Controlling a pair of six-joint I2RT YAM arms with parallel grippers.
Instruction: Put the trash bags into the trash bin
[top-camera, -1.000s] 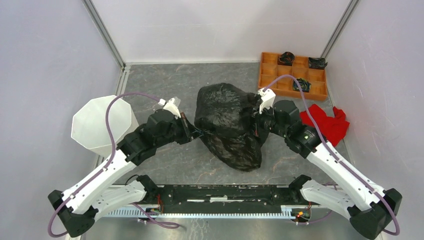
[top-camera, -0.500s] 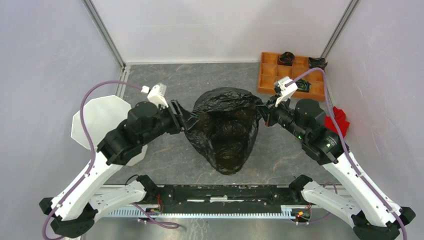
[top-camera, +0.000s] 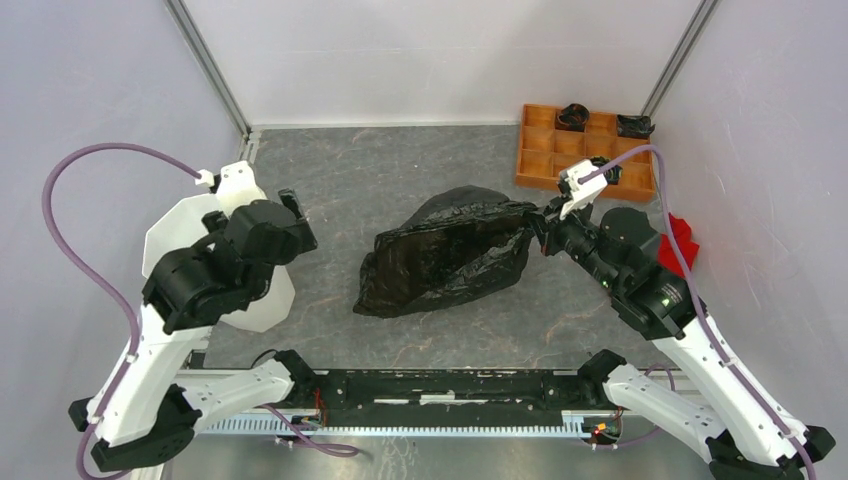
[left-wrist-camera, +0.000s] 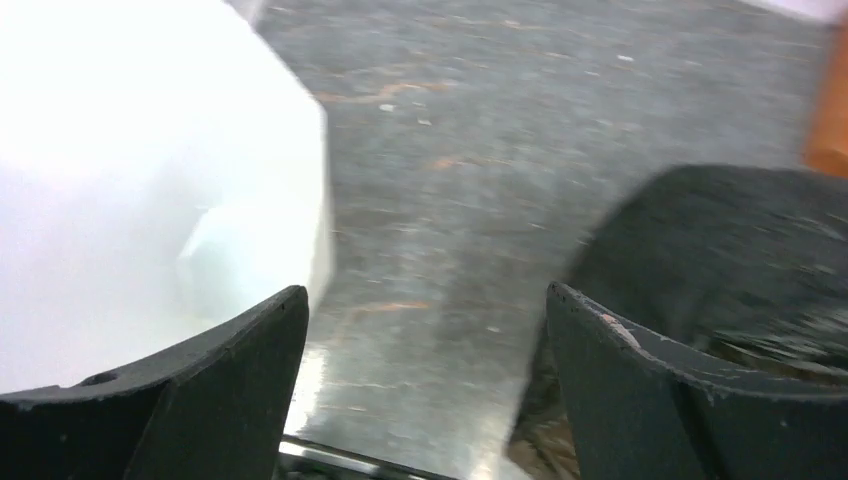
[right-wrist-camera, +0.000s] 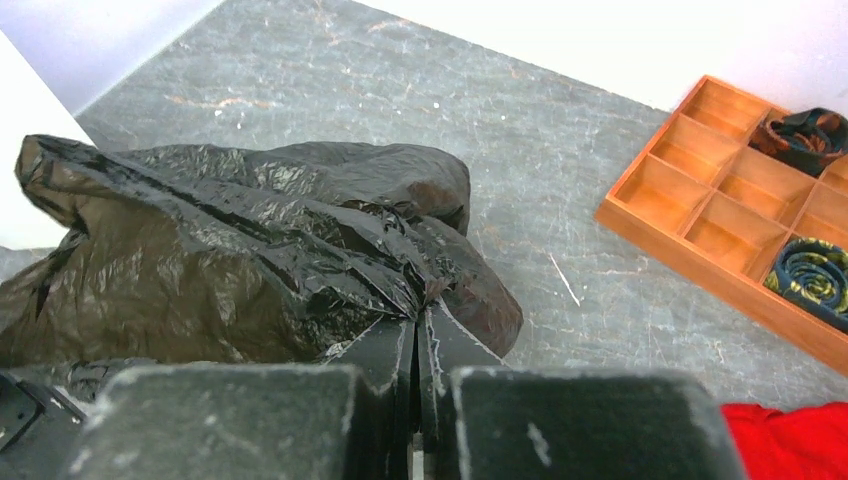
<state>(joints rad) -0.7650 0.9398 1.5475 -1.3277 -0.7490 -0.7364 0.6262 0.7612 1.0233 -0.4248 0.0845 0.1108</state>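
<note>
My left gripper's fingers are over bare table, so next they will go down toward the bin's bag-side rim, below and to the left in its wrist view.
The black trash bag lies slumped on the grey table, stretched leftward from its right corner. My right gripper is shut on that bunched corner, and in the right wrist view the film gathers into the closed fingertips of the gripper. My left gripper stands open and empty, apart from the bag, above the right side of the white trash bin. In the left wrist view the bin fills the left, the bag sits at right, and bare table shows between the gripper's wide fingers.
An orange compartmented tray with dark rolled items stands at the back right, also in the right wrist view as the tray. A red cloth lies beside my right arm. Walls close the table on three sides.
My left gripper opened, let go of the bag and swung left over the bin. The bag, earlier spread between both grippers, collapsed onto the table, held only by the right gripper.
</note>
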